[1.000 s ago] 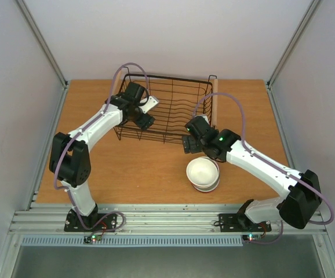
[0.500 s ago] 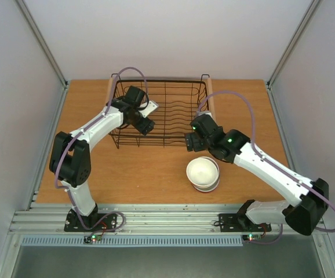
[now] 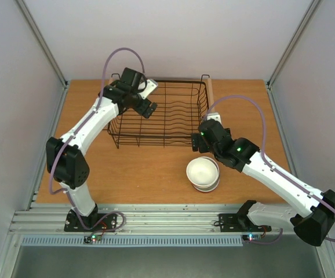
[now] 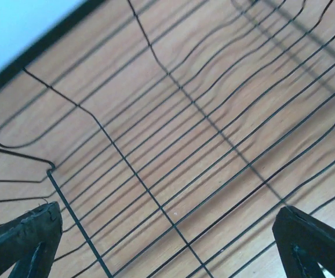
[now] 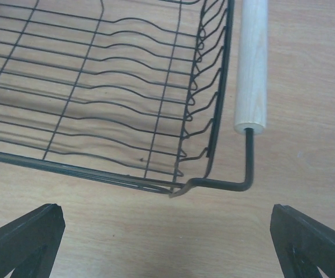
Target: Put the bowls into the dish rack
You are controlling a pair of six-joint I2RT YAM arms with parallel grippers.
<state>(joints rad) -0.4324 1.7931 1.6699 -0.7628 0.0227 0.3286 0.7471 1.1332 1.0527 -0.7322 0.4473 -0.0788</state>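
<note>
My left gripper swings back onto the topmost pale bowl's exposed rack-side rim next. The bowl lies back of the gripper, to its right in the top view.
The bowls [image 3: 203, 172] sit as one nested stack on the table, a pale bowl on top, near the front right of the dish rack [image 3: 159, 113]. The black wire dish rack [image 5: 98, 87] holds no bowl. My left gripper [image 3: 146, 106] hangs open over the rack's back left part. In the left wrist view its fingertips [image 4: 25, 234] frame the wire floor [image 4: 173, 145], and the left gripper [image 4: 167, 246] holds nothing. My right gripper [image 3: 197, 143] is open just off the rack's near right corner, behind the stack. In the right wrist view the right gripper [image 5: 167, 243] frames bare table below the corner.
A light wooden handle [image 5: 251, 63] runs along the rack's right end [image 3: 210, 95]. The wooden table [image 3: 138, 174] is bounded by grey walls on three sides and a metal rail [image 3: 167, 220] at the near edge.
The rack slid left and squared up, then stayed put. My left gripper opened wider and rose toward the rack's back left. The right gripper drew back from the rack, right and up.
</note>
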